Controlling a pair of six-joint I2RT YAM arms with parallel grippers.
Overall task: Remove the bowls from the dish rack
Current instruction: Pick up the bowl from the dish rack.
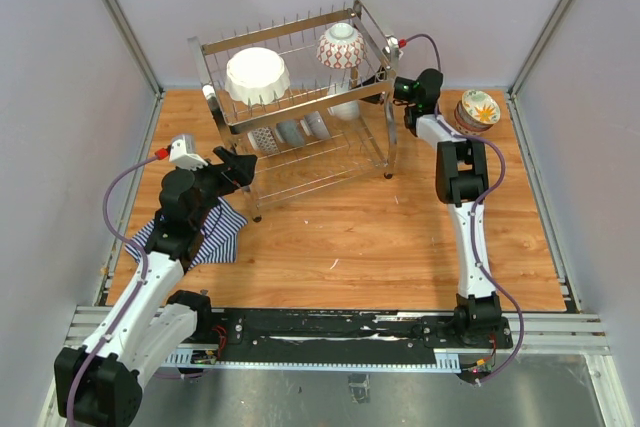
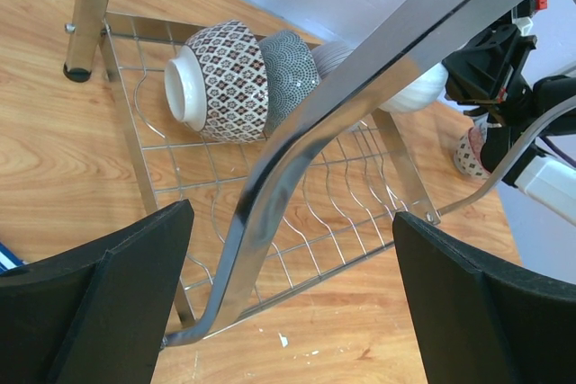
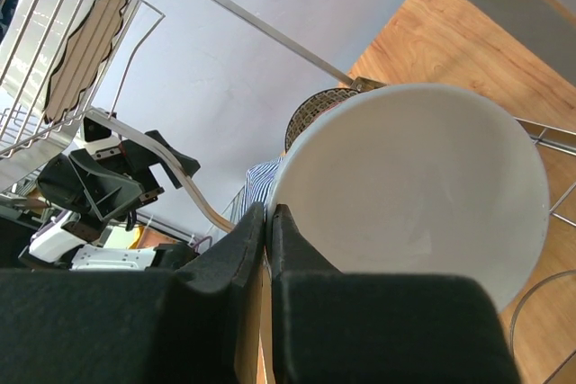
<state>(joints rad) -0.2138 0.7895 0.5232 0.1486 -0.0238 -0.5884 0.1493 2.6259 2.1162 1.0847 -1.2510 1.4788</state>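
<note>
The right gripper needs to pull the plain white bowl to the right in the top view, lower it and let it go, as the tabletop is bare there beside the floral bowls.
The chrome dish rack [image 1: 300,107] stands at the back of the table. Its upper tier holds a large white scalloped bowl [image 1: 257,75] and a red-lattice bowl [image 1: 341,46]. On the lower tier a dark patterned bowl [image 2: 225,78], a grey-blue bowl [image 2: 292,65] and a plain white bowl [image 3: 423,195] lean in a row. My right gripper [image 3: 268,222] reaches in from the rack's right end and is shut on the white bowl's rim. My left gripper [image 2: 292,222] is open at the rack's left end, with the chrome loop handle [image 2: 270,177] between its fingers, untouched.
Floral bowls [image 1: 478,109] are stacked on the table right of the rack, beside my right arm. A blue-white striped cloth [image 1: 215,232] lies under my left arm. Grey walls close in the table on the left, back and right.
</note>
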